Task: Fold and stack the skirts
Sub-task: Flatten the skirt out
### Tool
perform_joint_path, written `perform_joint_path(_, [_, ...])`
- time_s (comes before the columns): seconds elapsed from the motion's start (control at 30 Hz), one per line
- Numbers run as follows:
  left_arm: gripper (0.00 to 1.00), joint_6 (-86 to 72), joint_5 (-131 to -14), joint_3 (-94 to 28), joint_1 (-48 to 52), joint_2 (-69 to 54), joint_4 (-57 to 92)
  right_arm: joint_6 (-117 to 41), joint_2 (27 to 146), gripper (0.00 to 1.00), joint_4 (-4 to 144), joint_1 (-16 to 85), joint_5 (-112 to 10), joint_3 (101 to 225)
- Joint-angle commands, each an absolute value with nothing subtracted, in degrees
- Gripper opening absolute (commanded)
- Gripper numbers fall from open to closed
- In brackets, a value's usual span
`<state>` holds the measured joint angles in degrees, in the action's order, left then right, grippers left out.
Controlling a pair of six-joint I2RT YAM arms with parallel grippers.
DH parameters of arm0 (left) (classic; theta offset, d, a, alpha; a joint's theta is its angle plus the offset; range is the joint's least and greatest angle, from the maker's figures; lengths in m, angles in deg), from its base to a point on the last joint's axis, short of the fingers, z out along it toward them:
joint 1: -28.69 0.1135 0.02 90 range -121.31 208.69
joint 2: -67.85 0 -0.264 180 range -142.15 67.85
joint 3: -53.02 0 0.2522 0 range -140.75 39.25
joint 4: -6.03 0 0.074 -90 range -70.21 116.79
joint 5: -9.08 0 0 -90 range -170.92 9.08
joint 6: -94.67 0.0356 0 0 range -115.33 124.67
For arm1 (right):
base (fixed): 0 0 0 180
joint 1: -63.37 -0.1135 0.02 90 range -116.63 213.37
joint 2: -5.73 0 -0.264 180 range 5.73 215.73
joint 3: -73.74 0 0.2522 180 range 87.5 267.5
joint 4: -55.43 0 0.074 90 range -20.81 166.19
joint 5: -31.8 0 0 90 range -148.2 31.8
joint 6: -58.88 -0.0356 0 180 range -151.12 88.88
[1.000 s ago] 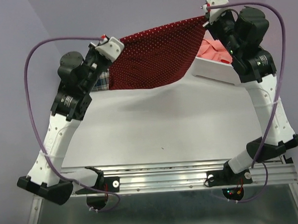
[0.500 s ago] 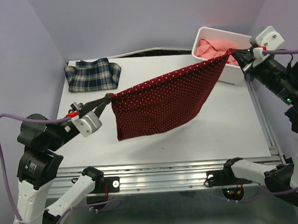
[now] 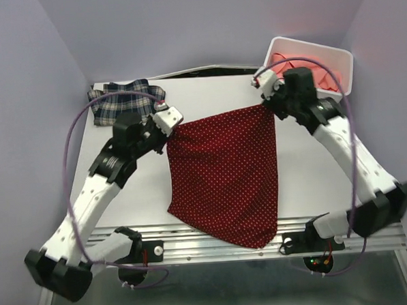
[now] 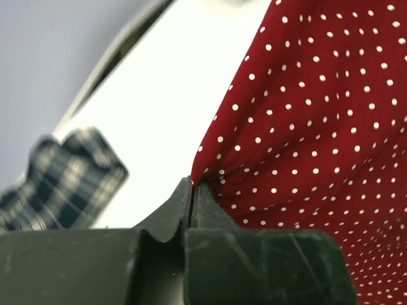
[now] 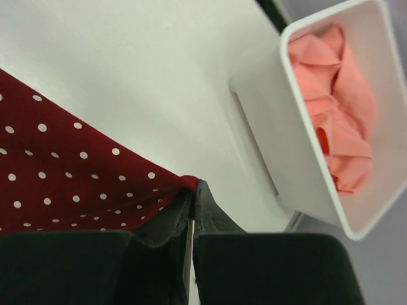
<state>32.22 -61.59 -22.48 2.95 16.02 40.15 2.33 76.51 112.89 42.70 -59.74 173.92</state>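
Note:
The robot should next move its right gripper down and outward to free the corner of the skirt, since the bare far tabletop is below the gripper, to its left in the top view.
The dark red dotted skirt (image 3: 225,175) hangs spread between both grippers over the table's middle, its lower corner past the near edge. My left gripper (image 3: 167,128) is shut on its upper left corner (image 4: 198,180). My right gripper (image 3: 266,103) is shut on its upper right corner (image 5: 189,183). The plaid skirt (image 3: 127,100) lies folded at the far left corner and shows blurred in the left wrist view (image 4: 57,181). The salmon-pink skirt (image 3: 307,68) lies crumpled in the white bin (image 3: 346,70), also in the right wrist view (image 5: 331,108).
The white bin (image 5: 267,121) stands at the far right corner of the white table (image 3: 123,191). A metal rail (image 3: 229,245) runs along the near edge. Purple cables loop from both arms.
Both arms swung inward and lowered. The red skirt, stretched slantwise in the air before, now hangs flat over the table middle with its hem past the near edge.

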Motion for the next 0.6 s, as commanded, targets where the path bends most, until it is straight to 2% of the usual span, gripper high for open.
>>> perform_joint_path(0.0, [0.0,31.8,-74.9,-19.9,4.4,4.2,27.6,5.0,88.9,0.01,95.0,43.0,-67.6,173.6])
perform_joint_path(0.1, [0.0,31.1,-73.3,-22.0,6.6,-7.9,24.5,6.2,101.7,0.01,89.3,43.0,-68.2,177.8])
perform_joint_path(0.27, [0.02,28.4,-71.7,-36.7,12.2,-27.6,23.9,6.9,121.4,0.01,86.0,43.5,-71.8,195.2])
perform_joint_path(0.33, [0.08,27.1,-69.9,-46.8,15.1,-36.8,26.1,6.4,131.1,0.18,86.1,43.5,-74.2,202.4])
perform_joint_path(0.37, [0.11,26.9,-69.3,-50.8,15.7,-42.4,28.6,6.6,134.3,0.45,86.2,43.5,-75.2,210.0])
perform_joint_path(0.4, [0.17,26.6,-69.1,-54.6,16.2,-45.1,30.2,6.8,140.1,0.62,86.6,43.5,-76.3,214.1])
perform_joint_path(0.43, [0.33,26.9,-68.3,-62.7,16.8,-47.8,32.4,7.2,142.6,0.76,86.8,43.5,-77.8,217.7])
perform_joint_path(0.47, [0.42,27.3,-68.0,-67.7,16.9,-53.0,38.6,7.2,144.9,0.92,88.4,43.5,-78.4,221.5])
perform_joint_path(0.5, [0.53,27.3,-68.3,-74.7,17.2,-54.9,40.9,6.5,147.9,0.97,89.5,43.5,-79.3,227.7])
perform_joint_path(0.53, [0.57,27.1,-68.4,-77.1,17.3,-56.3,42.5,6.5,148.4,1.0,90.9,43.5,-79.4,229.6])
perform_joint_path(0.57, [0.67,26.3,-68.4,-79.5,17.5,-57.1,44.9,5.1,146.6,1.0,92.9,43.5,-79.1,229.4])
